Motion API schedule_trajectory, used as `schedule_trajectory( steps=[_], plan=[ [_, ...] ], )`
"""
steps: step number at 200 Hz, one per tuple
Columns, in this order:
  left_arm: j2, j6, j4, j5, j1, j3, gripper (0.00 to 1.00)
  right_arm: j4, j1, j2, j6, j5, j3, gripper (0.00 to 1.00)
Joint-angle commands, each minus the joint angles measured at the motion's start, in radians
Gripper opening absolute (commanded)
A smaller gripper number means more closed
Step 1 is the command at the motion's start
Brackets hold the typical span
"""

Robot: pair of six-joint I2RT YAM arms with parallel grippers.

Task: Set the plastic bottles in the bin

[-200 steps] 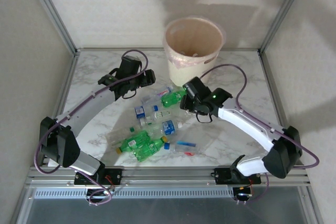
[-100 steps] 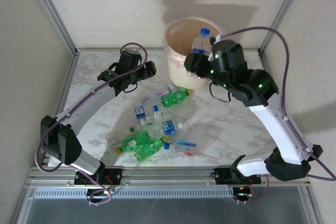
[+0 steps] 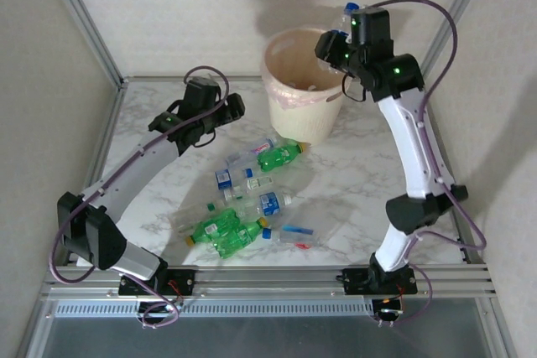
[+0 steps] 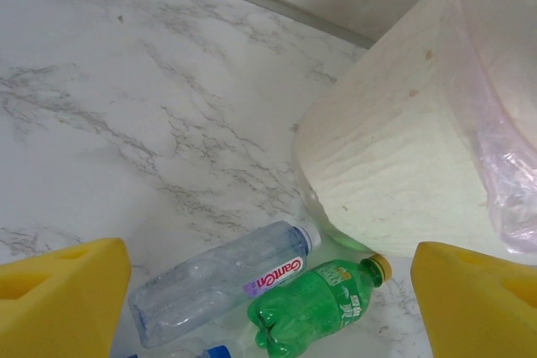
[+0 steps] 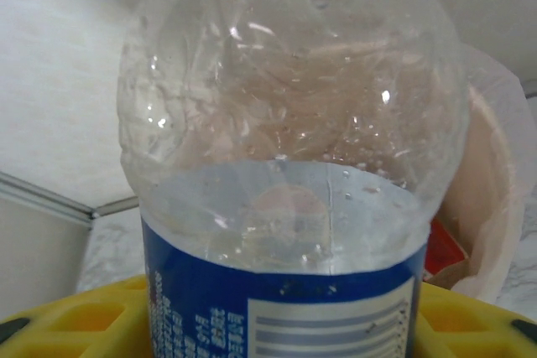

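Note:
The bottle is over the bin's rim, so next I will lower my right gripper toward the middle of the bin's opening (image 3: 302,58) below it and let go.
My right gripper (image 3: 339,39) is shut on a clear plastic bottle (image 3: 349,11) with a blue label, held high over the right rim of the cream bin (image 3: 289,111). In the right wrist view this bottle (image 5: 285,165) stands between the yellow pads, with the bin's pink-lined mouth (image 5: 491,207) behind it. My left gripper (image 3: 226,111) hangs open left of the bin, with nothing between its yellow fingers (image 4: 59,299). Below it lie a clear bottle (image 4: 222,278) and a green bottle (image 4: 319,308) by the bin wall (image 4: 386,173). Several more bottles (image 3: 226,228) lie mid-table.
The marble table (image 3: 159,182) has metal frame posts at the back corners and a rail along the near edge. The bottle pile sits between the two arm bases. Bare surface lies at the left and at the right of the pile.
My right arm has risen from the bottle pile with the clear blue-labelled bottle and carried it up over the bin's right rim. The left gripper has barely shifted.

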State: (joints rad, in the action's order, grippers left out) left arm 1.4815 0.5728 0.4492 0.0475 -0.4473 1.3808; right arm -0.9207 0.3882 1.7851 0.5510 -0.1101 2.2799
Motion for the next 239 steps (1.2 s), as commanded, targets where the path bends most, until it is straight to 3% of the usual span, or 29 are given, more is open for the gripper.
schedule_trajectory(
  steps=[1, 67, 96, 122, 190, 239],
  plan=[
    [-0.030, 0.012, 0.010, 0.023, 0.011, -0.018, 0.87, 0.044, -0.027, 0.058, -0.057, 0.037, 0.034, 0.35],
    [-0.042, 0.017, 0.006, 0.026, 0.043, -0.032, 0.87, 0.039, -0.071, 0.182, -0.078, 0.047, 0.069, 0.39],
    [-0.054, 0.030, -0.005, 0.021, 0.063, -0.052, 0.88, 0.040, -0.072, 0.192, -0.092, 0.039, 0.072, 0.64],
    [-0.063, 0.048, -0.008, 0.015, 0.073, -0.069, 0.88, 0.030, -0.071, 0.193, -0.106, 0.047, 0.090, 0.75],
    [-0.091, 0.073, 0.012, 0.011, 0.075, -0.097, 0.89, 0.023, -0.051, 0.118, -0.110, 0.087, 0.065, 0.79],
    [-0.146, 0.134, 0.031, 0.009, 0.075, -0.149, 0.89, 0.110, 0.131, -0.092, -0.164, 0.021, -0.188, 0.78]
  ],
)
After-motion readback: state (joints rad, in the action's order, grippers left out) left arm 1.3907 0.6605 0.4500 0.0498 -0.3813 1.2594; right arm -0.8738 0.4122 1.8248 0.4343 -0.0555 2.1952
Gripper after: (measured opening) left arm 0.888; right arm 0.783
